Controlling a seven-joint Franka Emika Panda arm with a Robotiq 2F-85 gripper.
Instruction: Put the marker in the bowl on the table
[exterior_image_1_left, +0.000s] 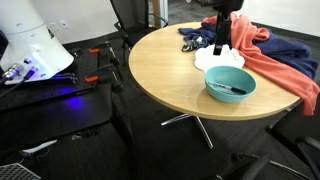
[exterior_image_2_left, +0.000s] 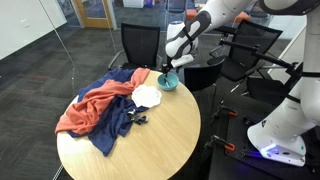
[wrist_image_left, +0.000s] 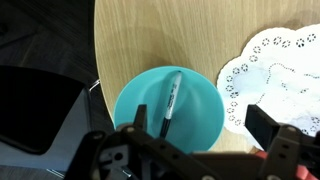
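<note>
The marker (exterior_image_1_left: 226, 87) (wrist_image_left: 171, 104) is off-center between the gripper's two fingers now, so the robot should lower its gripper into the teal bowl and shift it away from the doily before both fingers straddle the marker.
The teal bowl (wrist_image_left: 150, 95) stands near the edge of the round wooden table (wrist_image_left: 150, 35). The dark marker (wrist_image_left: 172, 98), with its lighter section, lies inside the bowl and leans on the inner wall. My gripper (wrist_image_left: 203, 125) is open and empty, hovering just above the bowl, with one finger over its left part and the other over the white doily. The bowl (exterior_image_1_left: 230, 83) (exterior_image_2_left: 168, 82) and the gripper (exterior_image_1_left: 222, 42) (exterior_image_2_left: 170, 66) show in both exterior views. The marker (exterior_image_1_left: 232, 89) shows as a dark line in the bowl.
A white lace doily (wrist_image_left: 275, 75) lies right beside the bowl. An orange-red cloth (exterior_image_1_left: 275, 60) and a dark blue cloth (exterior_image_2_left: 115, 125) are spread over the table. Black chairs (exterior_image_2_left: 140, 45) stand around it. A black low platform (exterior_image_1_left: 50, 95) with equipment is beside it.
</note>
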